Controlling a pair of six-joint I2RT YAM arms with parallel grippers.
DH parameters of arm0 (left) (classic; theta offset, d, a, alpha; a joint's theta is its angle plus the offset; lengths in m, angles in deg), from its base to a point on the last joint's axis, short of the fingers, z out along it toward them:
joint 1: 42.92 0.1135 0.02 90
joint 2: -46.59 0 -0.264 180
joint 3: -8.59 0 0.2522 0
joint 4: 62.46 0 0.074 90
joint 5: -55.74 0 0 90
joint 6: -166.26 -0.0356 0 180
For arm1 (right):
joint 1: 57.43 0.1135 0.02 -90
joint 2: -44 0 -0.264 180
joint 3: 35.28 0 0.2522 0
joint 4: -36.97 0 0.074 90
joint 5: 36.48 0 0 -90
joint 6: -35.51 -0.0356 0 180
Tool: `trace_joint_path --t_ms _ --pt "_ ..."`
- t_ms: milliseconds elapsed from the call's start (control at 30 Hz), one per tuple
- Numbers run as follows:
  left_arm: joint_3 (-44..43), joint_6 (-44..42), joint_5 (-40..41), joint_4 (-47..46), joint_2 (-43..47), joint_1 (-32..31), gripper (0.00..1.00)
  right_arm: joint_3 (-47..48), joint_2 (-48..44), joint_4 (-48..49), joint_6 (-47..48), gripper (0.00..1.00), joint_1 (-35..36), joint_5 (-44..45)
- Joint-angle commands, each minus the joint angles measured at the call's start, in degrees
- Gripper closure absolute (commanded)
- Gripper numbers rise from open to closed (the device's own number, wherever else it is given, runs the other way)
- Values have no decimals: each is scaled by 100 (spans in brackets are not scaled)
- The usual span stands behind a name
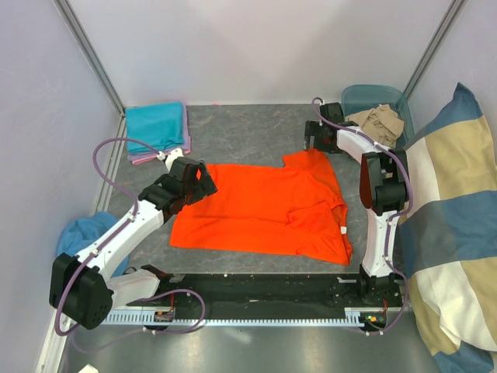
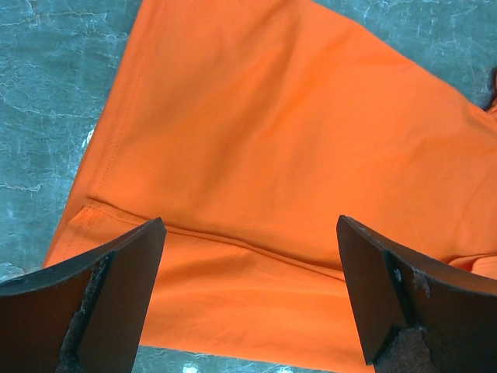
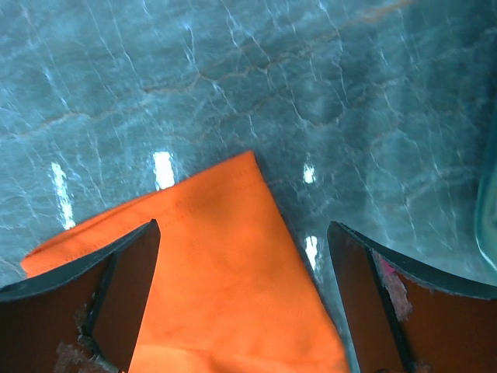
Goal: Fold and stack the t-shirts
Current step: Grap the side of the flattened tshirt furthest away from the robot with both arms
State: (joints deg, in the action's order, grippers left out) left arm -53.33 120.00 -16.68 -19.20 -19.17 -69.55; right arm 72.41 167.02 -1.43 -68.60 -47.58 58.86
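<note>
Next, my right gripper lowers onto the far sleeve's corner and narrows its spread fingers around the orange cloth (image 2: 256,155), since that corner lies flat between them.
A bright orange t-shirt (image 1: 264,206) lies spread flat in the middle of the table, its neck to the right. My left gripper (image 1: 203,183) hovers open over the shirt's left part; the left wrist view shows the orange cloth (image 2: 256,155) and its hem between the spread jaws. My right gripper (image 1: 311,142) hovers open over the shirt's far right sleeve (image 3: 225,264), whose corner lies between the jaws. A folded teal shirt (image 1: 155,124) rests on a pink-lilac one (image 1: 188,138) at the far left. A beige shirt (image 1: 378,120) lies crumpled in a bin.
A blue-green bin (image 1: 373,105) stands at the far right. A big blue-and-beige blocked fabric (image 1: 454,225) fills the right side. A blue cloth (image 1: 81,233) lies at the left by the left arm. Walls close the far and left sides.
</note>
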Motion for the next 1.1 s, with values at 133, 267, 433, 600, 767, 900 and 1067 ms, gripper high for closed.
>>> trace_joint_path --t_ms 133,267,433,600,767,900,1067 --pt "70 -209 -88 -199 98 79 0 319 362 206 66 2 -220 -412" --pt "96 -226 -115 -199 45 97 0 424 503 153 49 10 -281 -516" --pt "114 -253 -141 -199 37 123 0 424 600 118 57 40 -308 -552" --pt "140 -244 -167 -207 28 176 0 319 548 118 57 48 -299 -754" --pt "114 -279 -194 -295 -77 351 0 284 565 118 66 66 -308 -850" --pt "-52 -402 -308 -427 -349 650 0 319 617 126 66 68 -299 -1148" --pt "-228 -516 -589 -506 -578 1037 0 468 749 126 31 59 -308 -1352"
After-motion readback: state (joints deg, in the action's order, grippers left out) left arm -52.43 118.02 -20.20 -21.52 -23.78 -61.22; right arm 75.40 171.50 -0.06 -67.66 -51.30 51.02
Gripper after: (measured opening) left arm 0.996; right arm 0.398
